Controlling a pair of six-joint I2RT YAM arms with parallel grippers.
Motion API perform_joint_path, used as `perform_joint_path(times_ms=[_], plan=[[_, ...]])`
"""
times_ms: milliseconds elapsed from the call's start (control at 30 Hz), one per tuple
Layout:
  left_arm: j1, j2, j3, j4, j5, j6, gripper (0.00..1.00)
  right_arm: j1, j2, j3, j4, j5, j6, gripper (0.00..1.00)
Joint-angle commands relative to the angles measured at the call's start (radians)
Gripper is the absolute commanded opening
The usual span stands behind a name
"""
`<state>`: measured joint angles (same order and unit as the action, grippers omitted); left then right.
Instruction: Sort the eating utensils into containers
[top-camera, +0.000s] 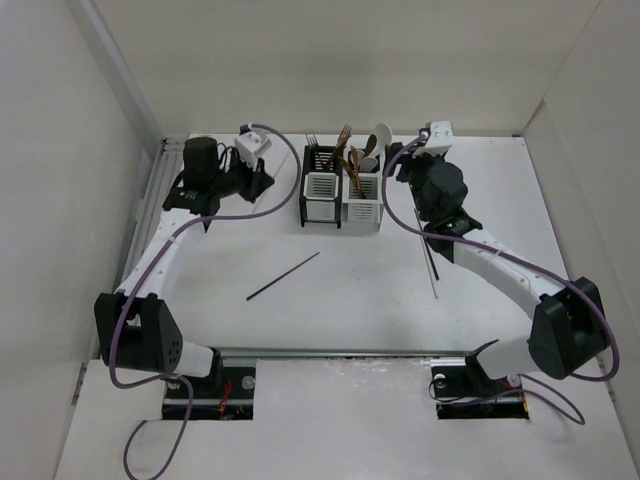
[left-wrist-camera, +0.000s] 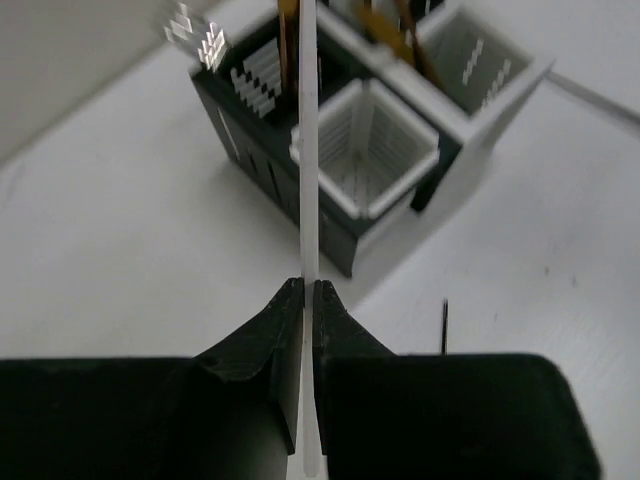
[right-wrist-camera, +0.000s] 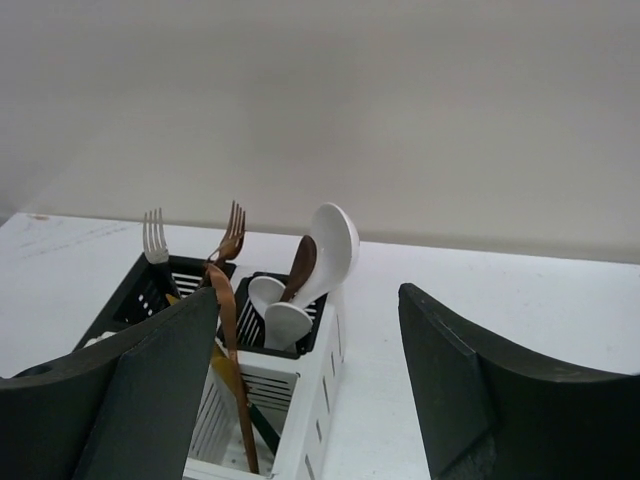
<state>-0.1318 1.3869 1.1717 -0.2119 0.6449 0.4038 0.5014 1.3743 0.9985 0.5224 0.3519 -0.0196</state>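
The white chopstick (left-wrist-camera: 308, 150) goes across in my left gripper next, tilting steeper for its release inside the black holder's white front section. That section stands empty.
The black and white slotted holders (top-camera: 340, 190) stand together at the back middle of the table. They hold a silver fork (right-wrist-camera: 153, 238), a copper fork (right-wrist-camera: 232, 232), white and brown spoons (right-wrist-camera: 330, 250) and a copper knife (right-wrist-camera: 230, 350). My left gripper (top-camera: 262, 180) is just left of the holders, shut on a white chopstick (left-wrist-camera: 308, 150) that points over the holders (left-wrist-camera: 370, 150). My right gripper (top-camera: 398, 165) is open and empty just right of the holders (right-wrist-camera: 320, 390). A black chopstick (top-camera: 283, 276) lies on the table in front of the holders.
Another thin chopstick (top-camera: 429, 252) lies on the table beside my right forearm. White walls close in the table at the back and on both sides. A rail (top-camera: 340, 352) runs along the near edge.
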Motion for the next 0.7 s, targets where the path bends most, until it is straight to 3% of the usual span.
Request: perform_joint_path(times_ms=[0,33,333,500,667], plan=[[-0.025,0.032,0.077,0.363,0.088,-0.201,0.0,-0.032,0.025,0.058,0.028,0.007,0.053,0.77],[-0.038,0.053,0.1,0.505,0.088,-0.273,0.0,-0.05,0.025,0.068,0.028,0.019,0.066,0.77],[-0.124,0.345,0.191,1.015,0.107,-0.571,0.0,-0.096,0.035,0.035,-0.085,0.09,0.089,0.75],[-0.17,0.4,0.135,1.227,0.079,-0.693,0.0,-0.106,-0.003,0.026,-0.176,0.122,0.089,0.75],[-0.19,0.4,0.034,1.309,-0.016,-0.709,0.0,-0.127,-0.047,0.026,-0.235,0.151,0.078,0.75]])
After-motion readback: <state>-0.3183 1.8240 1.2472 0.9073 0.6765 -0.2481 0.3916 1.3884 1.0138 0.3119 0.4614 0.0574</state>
